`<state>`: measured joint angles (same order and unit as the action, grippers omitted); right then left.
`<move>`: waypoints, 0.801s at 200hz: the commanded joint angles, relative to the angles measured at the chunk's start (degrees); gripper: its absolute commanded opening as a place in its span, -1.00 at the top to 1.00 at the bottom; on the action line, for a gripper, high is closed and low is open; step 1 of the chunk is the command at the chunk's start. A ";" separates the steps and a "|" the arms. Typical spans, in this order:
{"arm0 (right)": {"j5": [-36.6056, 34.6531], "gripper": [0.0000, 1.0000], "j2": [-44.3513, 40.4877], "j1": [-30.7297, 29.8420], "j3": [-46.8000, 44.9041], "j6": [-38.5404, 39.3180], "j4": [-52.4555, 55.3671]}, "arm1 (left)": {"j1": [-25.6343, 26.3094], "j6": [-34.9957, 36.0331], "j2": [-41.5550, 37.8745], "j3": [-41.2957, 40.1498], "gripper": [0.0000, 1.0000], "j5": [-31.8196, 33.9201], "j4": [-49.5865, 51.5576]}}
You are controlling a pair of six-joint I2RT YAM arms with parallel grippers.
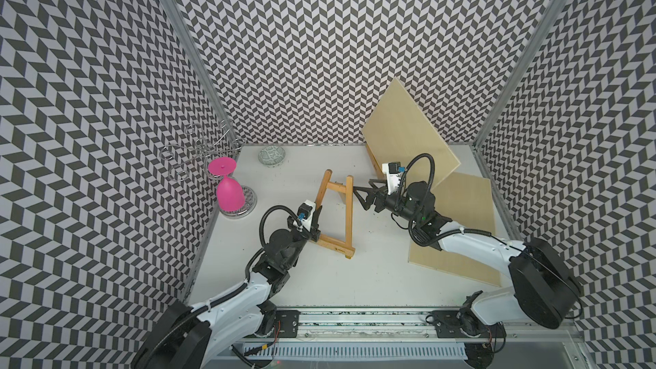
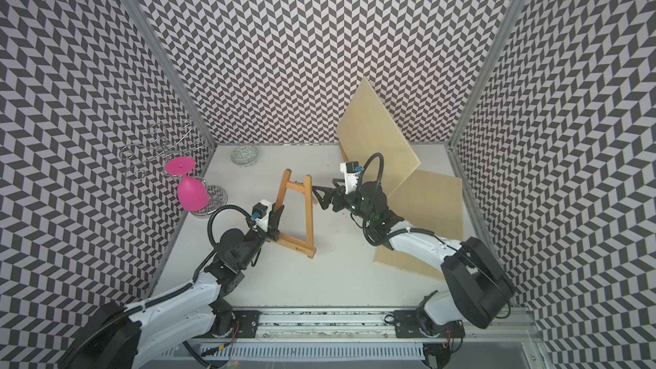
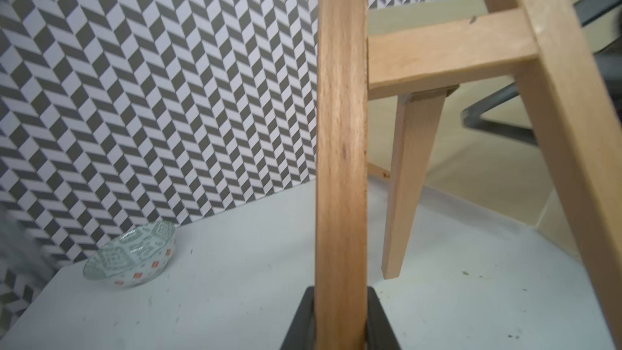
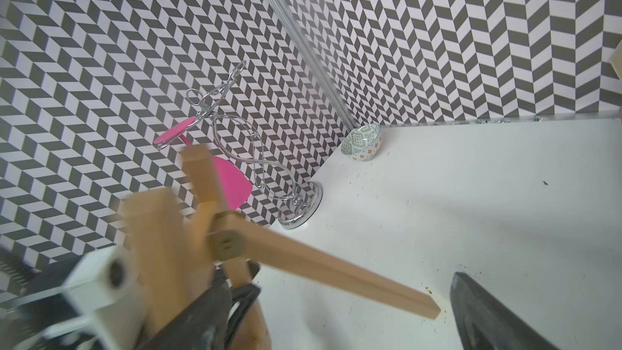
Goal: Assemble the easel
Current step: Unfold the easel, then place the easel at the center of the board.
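The left gripper should next carry the easel [image 1: 333,242] outward and down, then release the easel's front leg, because the open tabletop is below and outward of that gripper.
A small wooden easel [image 1: 333,242] stands upright in the middle of the white table [image 1: 372,278] in both top views. My left gripper [image 1: 317,215] is shut on its left front leg [image 3: 341,163], low down, with a dark finger [image 3: 382,321] on each side. My right gripper [image 1: 364,190] stands open just right of the easel's top. In the right wrist view the lighter rear leg [image 4: 336,272] slants across the wide gap between its fingers [image 4: 488,314], with its foot near the table. The rear leg [image 3: 414,180] hangs from the crossbar [image 3: 451,48].
A patterned bowl [image 1: 272,156] sits at the back wall. At the left a pink glass [image 1: 230,196] hangs upside down on a wire rack [image 1: 198,152]. One plywood board [image 1: 408,133] leans at the back right, and another [image 1: 465,207] lies flat under the right arm.
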<state>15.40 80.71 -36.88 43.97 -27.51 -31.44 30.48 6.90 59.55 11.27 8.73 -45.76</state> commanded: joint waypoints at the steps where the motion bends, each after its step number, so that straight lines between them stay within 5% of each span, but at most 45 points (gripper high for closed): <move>1: -1.49 -0.99 -6.74 -0.03 -1.95 -1.49 4.06 | -3.39 -5.15 6.85 4.81 1.00 3.55 -13.23; 79: -16.57 -0.99 -25.34 1.40 -11.00 -4.17 16.32 | -8.72 -2.35 33.84 13.76 1.00 -0.40 -40.88; 160: -23.54 -0.99 -36.02 8.10 -12.71 -6.74 29.46 | -12.89 1.57 42.60 16.44 1.00 -15.81 -42.97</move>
<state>-4.19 46.48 -29.76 31.31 -32.82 -5.63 18.11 8.95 102.13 24.62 -0.25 -83.53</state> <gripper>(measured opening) 0.992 0.198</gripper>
